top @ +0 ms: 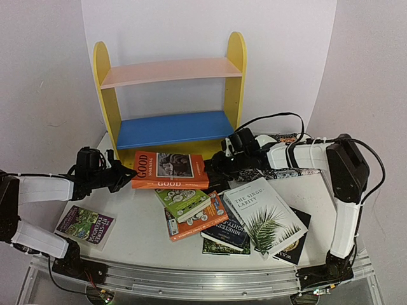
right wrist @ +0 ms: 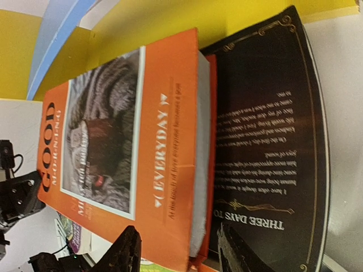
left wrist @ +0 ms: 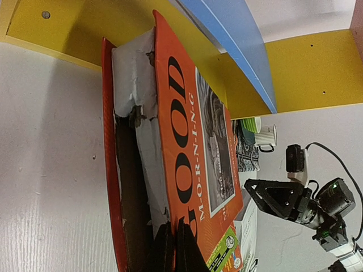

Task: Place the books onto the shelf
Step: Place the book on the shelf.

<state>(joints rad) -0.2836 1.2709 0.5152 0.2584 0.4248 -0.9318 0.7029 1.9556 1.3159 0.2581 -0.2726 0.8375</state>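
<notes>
The book is lying in front of the shelf (top: 102, 82), so I should move my left gripper outward toward the space under the blue board and then release the cover.
The orange book (top: 168, 168) lies in front of the shelf (top: 102, 82), spine toward the arms. My left gripper (top: 127, 175) is at its left end. In the left wrist view that gripper (left wrist: 174, 249) is shut on the edge of the orange book's (left wrist: 193, 141) front cover, which is against the book's torn pages. My right gripper (top: 213, 166) is at the book's right end. In the right wrist view it (right wrist: 181, 252) stands open, its fingers (right wrist: 129, 252) either side of the orange book's (right wrist: 170, 141) edge, above a black book (right wrist: 266, 141).
More books lie in a loose pile near the front: a green one (top: 183, 202), a white palm-leaf one (top: 264, 213), dark ones (top: 226, 235), and a purple floral one (top: 84, 225) at the left. The shelf's blue board (top: 172, 127) stands just behind the orange book.
</notes>
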